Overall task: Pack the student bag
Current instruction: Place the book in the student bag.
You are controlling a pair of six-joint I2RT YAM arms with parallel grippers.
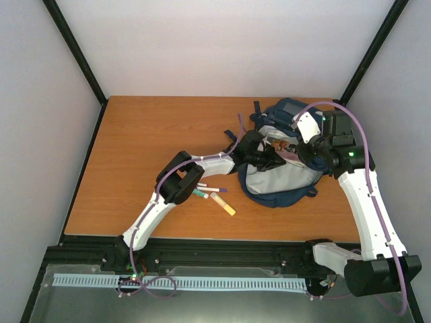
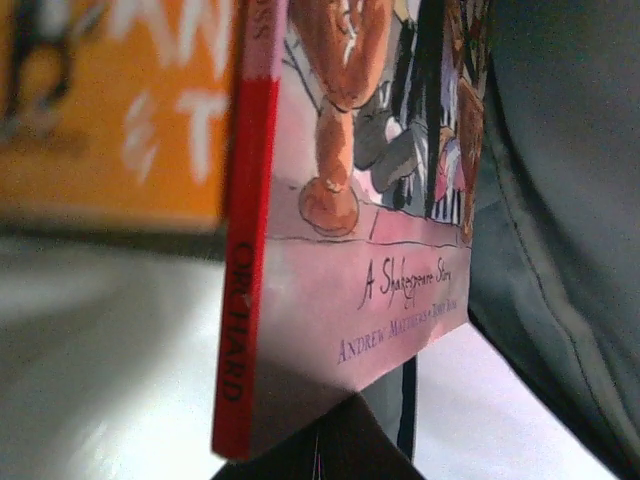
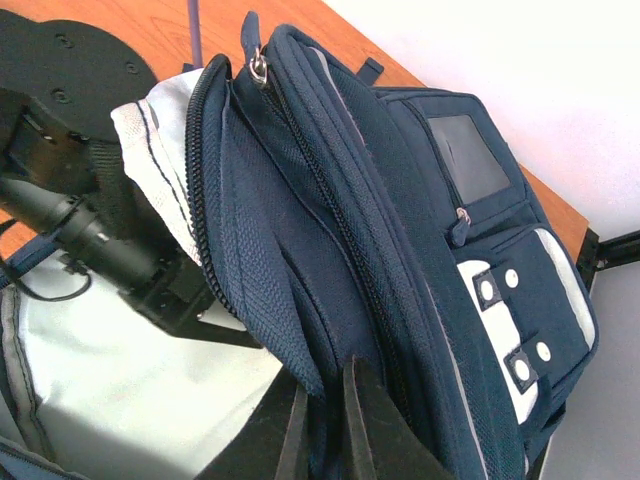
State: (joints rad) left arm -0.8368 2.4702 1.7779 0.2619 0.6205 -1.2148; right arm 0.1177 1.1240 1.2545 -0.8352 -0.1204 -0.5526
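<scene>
The held edge should come down and back over the gray lining [image 1: 285, 179] [image 3: 140, 372] with my right gripper, which should then let go of it. The books are already inside.
The student bag [image 1: 283, 180], navy with white patches, lies at the right of the table with its main compartment held open. My right gripper [image 3: 325, 432] is shut on the navy fabric edge of that opening [image 3: 290, 290] and holds it up. My left gripper [image 2: 325, 455] reaches inside the bag and its fingers are pressed together. Just above their tips stands the lower corner of a pink book with a red spine [image 2: 340, 290]. An orange book [image 2: 110, 100] lies behind it inside the bag. From above, the left gripper [image 1: 271, 157] sits in the opening.
Three pens [image 1: 210, 191] and a yellow marker [image 1: 223, 203] lie on the wooden table [image 1: 148, 148] beside the left arm. Bag straps [image 1: 237, 132] trail toward the back. Walls enclose the table on three sides.
</scene>
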